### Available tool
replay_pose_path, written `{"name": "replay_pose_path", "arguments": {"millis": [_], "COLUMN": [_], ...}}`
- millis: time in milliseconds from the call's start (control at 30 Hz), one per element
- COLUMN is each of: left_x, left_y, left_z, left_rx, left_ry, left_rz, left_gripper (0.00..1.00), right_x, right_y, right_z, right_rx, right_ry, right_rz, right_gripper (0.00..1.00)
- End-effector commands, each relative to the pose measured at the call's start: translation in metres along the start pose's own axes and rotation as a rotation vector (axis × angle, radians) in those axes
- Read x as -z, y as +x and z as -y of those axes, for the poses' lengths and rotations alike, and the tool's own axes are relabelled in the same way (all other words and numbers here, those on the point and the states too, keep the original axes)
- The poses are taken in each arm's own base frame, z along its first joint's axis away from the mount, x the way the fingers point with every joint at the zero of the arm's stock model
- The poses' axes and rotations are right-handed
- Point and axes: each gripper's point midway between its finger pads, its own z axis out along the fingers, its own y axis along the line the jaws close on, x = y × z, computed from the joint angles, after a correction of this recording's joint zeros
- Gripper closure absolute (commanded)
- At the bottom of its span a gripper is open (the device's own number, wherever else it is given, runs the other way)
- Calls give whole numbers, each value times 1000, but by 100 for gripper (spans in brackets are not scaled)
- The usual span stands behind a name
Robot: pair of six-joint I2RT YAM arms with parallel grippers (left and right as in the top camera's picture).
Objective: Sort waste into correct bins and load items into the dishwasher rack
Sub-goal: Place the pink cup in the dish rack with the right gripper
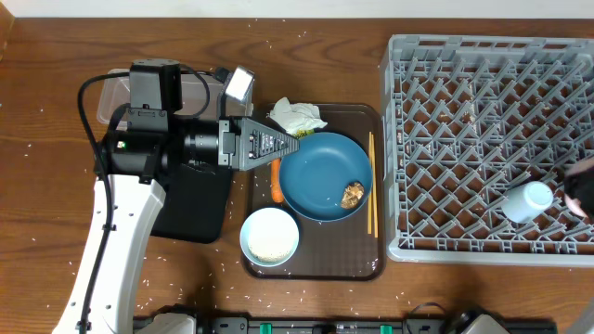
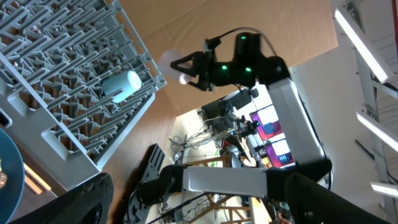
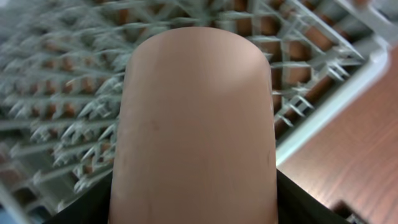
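Note:
My right gripper holds the pink cup above an open spot beside the second cup. It will lower the cup onto the rack wires (image 1: 564,210) there and let go of it.
My left gripper (image 1: 284,147) is open and empty above the brown tray's left edge, beside the crumpled white tissue (image 1: 297,115) and the yellow-green wrapper (image 1: 303,133). The blue plate (image 1: 320,172) holds a brown food lump (image 1: 353,193). The carrot piece (image 1: 276,182) lies left of the plate. A white bowl (image 1: 270,237) holds rice. Chopsticks (image 1: 371,186) lie right of the plate. My right gripper (image 1: 579,187) is shut on the pink-lined cup (image 3: 196,130) over the grey rack (image 1: 464,102). A second cup (image 1: 527,201) lies in the rack. No foil ball shows.
The clear tub (image 1: 116,91) and the black tray (image 1: 195,209) lie under my left arm at the left. The brown serving tray (image 1: 371,264) sits between them and the rack. Rice grains are scattered on the table (image 1: 56,167).

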Motion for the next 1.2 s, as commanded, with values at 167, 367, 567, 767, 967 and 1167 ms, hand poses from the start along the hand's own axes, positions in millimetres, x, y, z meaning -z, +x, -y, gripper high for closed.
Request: {"name": "replay_pose_path", "arguments": {"millis": [167,367,567,767,967,1167], "left_x": [1,1,1,1,1,1], "left_y": [-3,-3,-3,-3,-3,-3], "left_z": [1,1,1,1,1,2], "left_rx": [-22,-22,-22,-22,-22,-21], "left_ry": [-3,-3,-3,-3,-3,-2], "left_rz": [5,5,5,5,5,4], "left_gripper": [11,11,11,11,11,11], "right_x": [-38,-59,-71,-73,-71,-55], "right_y": [-17,-22,-19,-20,-19,-29], "right_z": [38,40,39,39,26,-7], "right_rx": [-212,-274,-302,-331,-355,-339], "right_ry": [17,-30,-43,-41,-114,-308], "right_rz": [-79,-118,-163,-162,-179,-173], "right_gripper": [51,52,50,33,10,16]}}
